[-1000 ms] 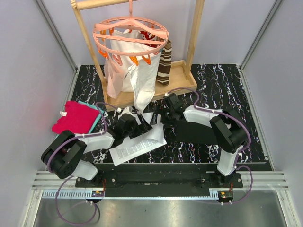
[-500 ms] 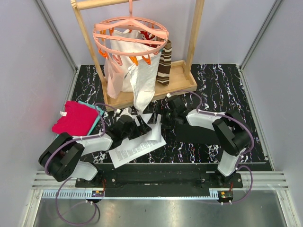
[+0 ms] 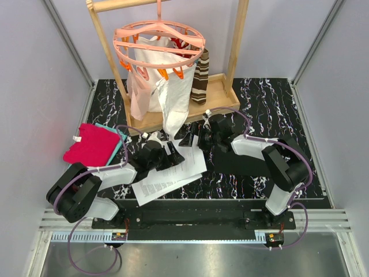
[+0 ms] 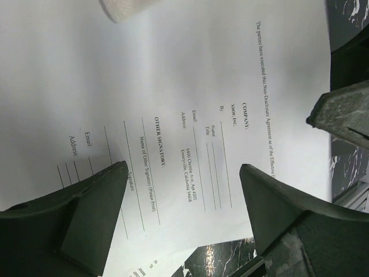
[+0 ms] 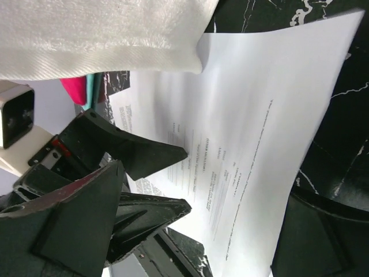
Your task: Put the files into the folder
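Observation:
My right gripper barely shifts toward the folder (image 3: pixel 242 164) next, then closes on the sparse sheet's folder-side edge (image 3: pixel 198 145), since that edge already runs between its fingers.
The files (image 3: pixel 168 176) are white printed sheets lying fanned on the black table in front of the left arm. They fill the left wrist view (image 4: pixel 173 86) and the right wrist view (image 5: pixel 259 115). My left gripper (image 3: pixel 173 152) is open just above the middle of the sheets, its jaws wide apart over the top sheet (image 4: pixel 184 196). My right gripper (image 3: pixel 192 141) is open and faces it from the right, over the same sheet (image 5: pixel 196 231). The folder (image 3: pixel 242 164) lies flat and plain black under my right arm. Neither gripper holds a sheet.
A wooden rack (image 3: pixel 222 92) with a pink clip hanger (image 3: pixel 158 43) and a hanging white cloth bag (image 3: pixel 173 109) stands just behind the grippers; the cloth hangs into the right wrist view (image 5: pixel 104 34). Red-and-teal folded cloths (image 3: pixel 92 143) lie at the left.
The top sheet, curled up between the grippers a second ago, now lies flatter and further right. My right gripper has shifted slightly right, away from the left gripper.

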Tool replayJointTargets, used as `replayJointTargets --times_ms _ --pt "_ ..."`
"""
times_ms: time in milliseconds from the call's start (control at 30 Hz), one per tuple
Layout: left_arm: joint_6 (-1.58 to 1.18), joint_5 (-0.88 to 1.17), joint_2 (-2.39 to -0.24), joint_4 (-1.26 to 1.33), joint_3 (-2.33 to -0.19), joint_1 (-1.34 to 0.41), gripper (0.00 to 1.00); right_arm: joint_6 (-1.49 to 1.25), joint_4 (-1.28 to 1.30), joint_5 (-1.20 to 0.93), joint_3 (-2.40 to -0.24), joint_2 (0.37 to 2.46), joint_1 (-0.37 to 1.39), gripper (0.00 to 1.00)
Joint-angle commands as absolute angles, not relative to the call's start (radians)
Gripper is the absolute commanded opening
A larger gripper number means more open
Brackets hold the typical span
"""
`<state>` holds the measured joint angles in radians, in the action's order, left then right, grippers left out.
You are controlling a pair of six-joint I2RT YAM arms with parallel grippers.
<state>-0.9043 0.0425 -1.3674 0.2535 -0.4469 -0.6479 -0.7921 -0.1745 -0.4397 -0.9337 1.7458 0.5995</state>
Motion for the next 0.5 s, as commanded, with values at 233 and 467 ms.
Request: replayJointTargets --times_ms 233,467 --pt "-0.847 0.049 -1.324 0.198 -0.449 -0.647 0.86 -0.637 -0.109 -0.449 -0.923 1.695 0.601 0.72" --pt "-0.773 0.057 -1.243 0.143 -0.494 -0.656 0.88 -0.618 -0.023 -0.419 -0.963 1.720 0.597 0.14"
